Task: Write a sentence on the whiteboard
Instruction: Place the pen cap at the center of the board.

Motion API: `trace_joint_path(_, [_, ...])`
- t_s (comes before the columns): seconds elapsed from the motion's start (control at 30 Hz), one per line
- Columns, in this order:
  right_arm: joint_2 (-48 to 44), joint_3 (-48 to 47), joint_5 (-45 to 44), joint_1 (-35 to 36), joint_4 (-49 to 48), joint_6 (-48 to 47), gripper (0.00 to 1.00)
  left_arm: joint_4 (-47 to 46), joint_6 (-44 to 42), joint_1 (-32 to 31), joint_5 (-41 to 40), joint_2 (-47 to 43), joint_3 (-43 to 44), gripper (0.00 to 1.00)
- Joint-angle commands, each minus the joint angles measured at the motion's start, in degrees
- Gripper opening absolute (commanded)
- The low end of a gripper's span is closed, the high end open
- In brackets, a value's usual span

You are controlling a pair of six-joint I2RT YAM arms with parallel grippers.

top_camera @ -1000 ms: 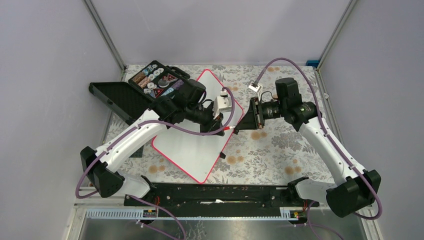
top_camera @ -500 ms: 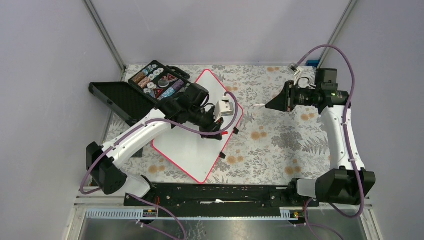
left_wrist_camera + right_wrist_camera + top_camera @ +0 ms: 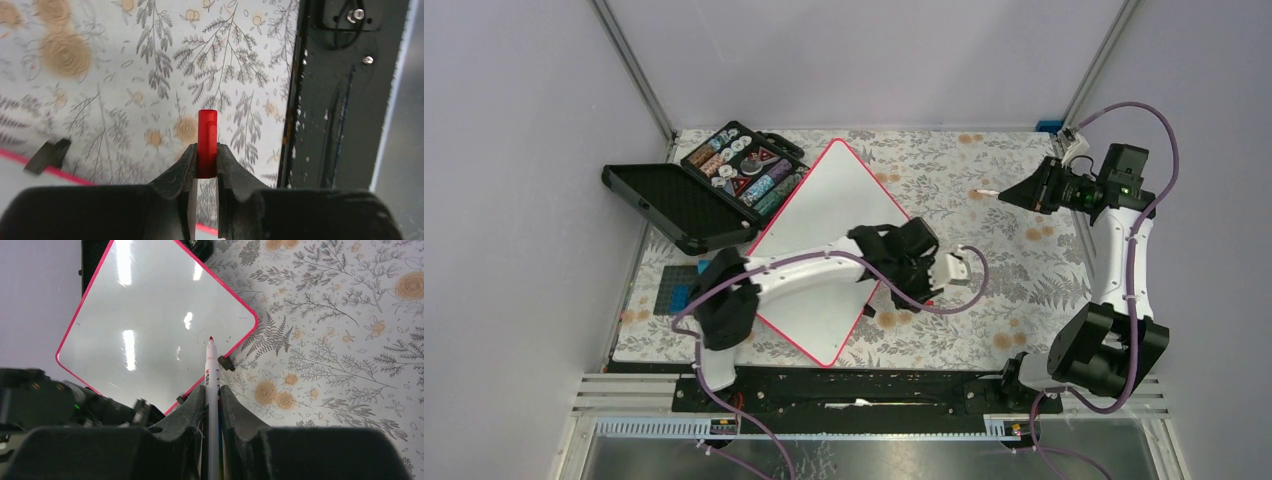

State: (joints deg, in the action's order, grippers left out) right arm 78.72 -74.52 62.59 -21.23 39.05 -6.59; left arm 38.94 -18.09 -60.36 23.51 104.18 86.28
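Observation:
My left gripper will next move down, slightly away from the board's edge, to the floral cloth (image 3: 933, 308) (image 3: 209, 106) and let go of the red marker cap where the cloth is empty.
The whiteboard (image 3: 814, 230) lies like a diamond mid-table, white with a pink-red rim; its surface (image 3: 150, 315) shows plain white and the sentence is out of view. My left gripper (image 3: 914, 295) hangs off the board's right edge, near a black clip (image 3: 869, 312). In the left wrist view it (image 3: 206, 155) is shut on a red marker cap (image 3: 207, 135) that points toward the table's right side. At the far right my right gripper (image 3: 1024, 192) is shut on a white marker (image 3: 989, 190). The uncapped marker (image 3: 212, 365) points its red tip toward the board, well above it.
An open black case (image 3: 739, 165) with coloured pieces stands at the back left, its lid (image 3: 664, 205) folded out beside it. A black rail (image 3: 854, 385) runs along the near edge. A dark and blue mat (image 3: 679, 290) lies left of the board. Floral cloth covers the table.
The two grippers met over the board's right corner, then parted. The right arm swung back and right with the marker. The left arm came nearer and right, keeping the red cap.

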Motion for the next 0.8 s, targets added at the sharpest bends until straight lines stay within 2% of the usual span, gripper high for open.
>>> trace_joint_path(0.0, [0.0,1.6,-0.2,-1.8,-4.9,3.9,0.00,-5.6,2.9,-2.7,-5.6,8.1,6.4,0.01])
trace_joint_path(0.17, [-0.1,2.4,0.9,-2.8,-4.7,3.1,0.00,-6.3,3.5,-3.9,-8.6,15.9,9.9,0.01])
trace_joint_path(0.37, [-0.8,4.0,0.9,-2.8,-4.6,1.5,0.00,-6.3,3.0,-5.2,-12.7,18.7,10.7,0.03])
trace_joint_path(0.47, [-1.1,4.4,1.1,-2.8,-4.7,1.0,0.00,-5.7,3.8,-5.3,-12.9,19.4,10.0,0.08])
trace_joint_path(0.77, [-0.3,4.0,1.3,-2.8,0.3,-4.1,0.00,-2.7,3.2,-5.3,-13.7,19.1,8.8,0.33])
